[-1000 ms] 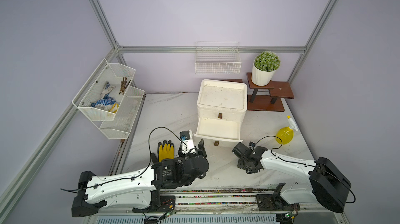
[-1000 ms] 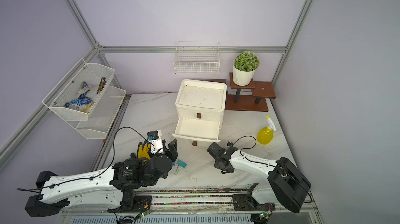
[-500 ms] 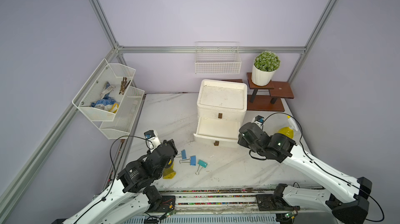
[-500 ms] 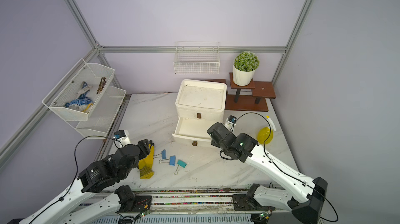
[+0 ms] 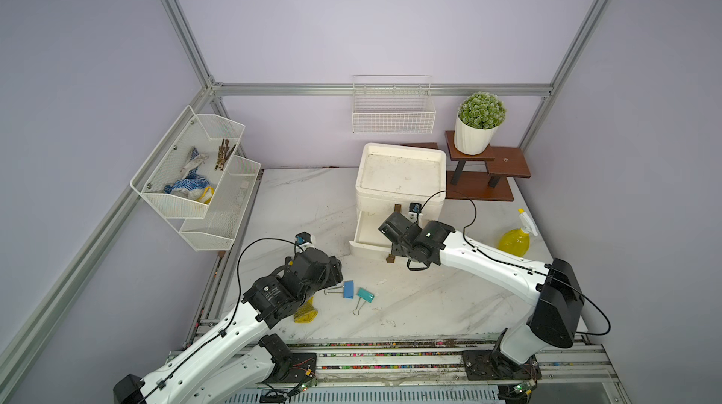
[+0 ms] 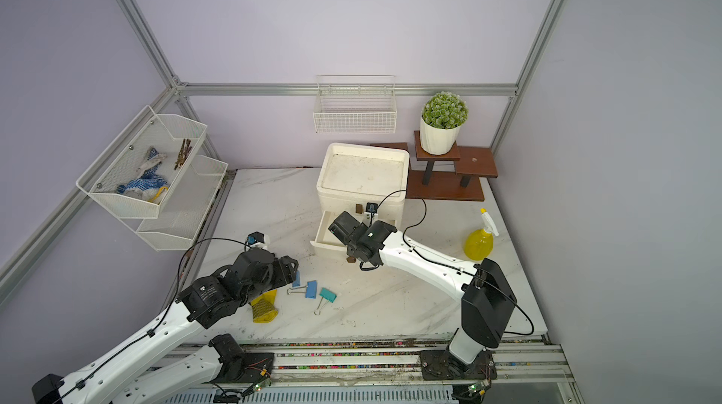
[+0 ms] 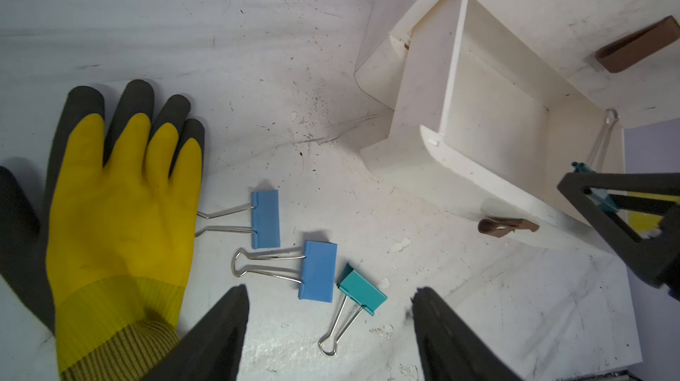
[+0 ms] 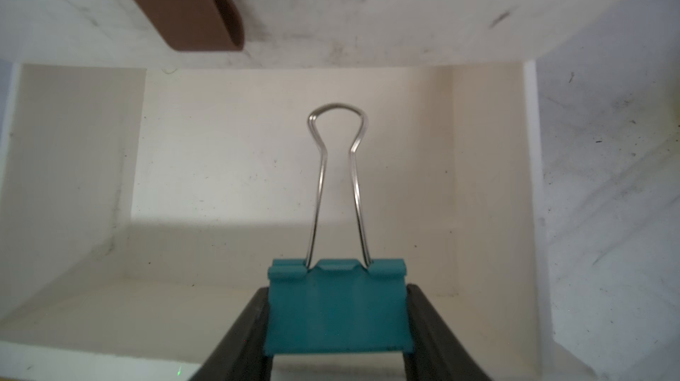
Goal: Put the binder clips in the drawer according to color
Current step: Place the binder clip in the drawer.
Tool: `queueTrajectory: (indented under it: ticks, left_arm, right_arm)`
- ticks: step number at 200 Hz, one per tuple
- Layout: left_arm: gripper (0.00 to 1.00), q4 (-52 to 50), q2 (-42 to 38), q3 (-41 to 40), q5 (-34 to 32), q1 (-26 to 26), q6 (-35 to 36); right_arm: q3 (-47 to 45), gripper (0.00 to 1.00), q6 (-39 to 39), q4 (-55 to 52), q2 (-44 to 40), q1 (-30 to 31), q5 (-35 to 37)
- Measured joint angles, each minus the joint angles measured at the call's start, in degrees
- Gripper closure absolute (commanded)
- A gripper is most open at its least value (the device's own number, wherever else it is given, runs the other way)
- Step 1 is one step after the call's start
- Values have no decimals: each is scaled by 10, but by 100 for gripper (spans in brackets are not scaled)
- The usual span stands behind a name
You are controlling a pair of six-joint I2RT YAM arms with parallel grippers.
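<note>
The teal binder clip already hovers within the open drawer's sides. My right gripper will next stay over the drawer's bottom and spread its fingers to release it.
A teal binder clip (image 8: 336,309) is pinched by its body in my right gripper (image 8: 336,320), wire handles pointing into the open white drawer (image 8: 257,162). In both top views that gripper (image 5: 390,226) hovers over the drawer (image 5: 365,236). On the marble lie two blue binder clips (image 7: 265,219) (image 7: 318,270) and another teal one (image 7: 362,293). My left gripper (image 7: 331,296) stands open just above them, nothing between its fingers. In a top view the left gripper (image 6: 287,271) is beside a blue clip (image 6: 311,289) and the loose teal clip (image 6: 328,294).
A yellow-and-black glove (image 7: 121,195) lies flat beside the clips. The drawer unit (image 5: 400,175) stands mid-table. A yellow spray bottle (image 5: 513,240), a potted plant (image 5: 478,125) on a wooden stand, and wire baskets (image 5: 191,175) on the left wall surround the workspace.
The right arm has swung from the table's front up to the open drawer, still gripping the teal clip. The left arm has shifted over the loose clips and its jaws have spread wider.
</note>
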Motion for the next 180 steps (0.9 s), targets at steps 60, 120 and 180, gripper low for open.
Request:
queueTrajectory:
  ticks: [60,120,180]
  left_arm:
    - [26,23,-6,0,29,0,7]
    - [26,19,-14,11,26,0,11]
    - [26,11,-16,25,10,0,16]
  right_arm:
    - [1,66,-13,9,27,-7,10]
    - [10,36,-17,2,40,-14,6]
    - [34,21,-29,-15,-9,-9,-6]
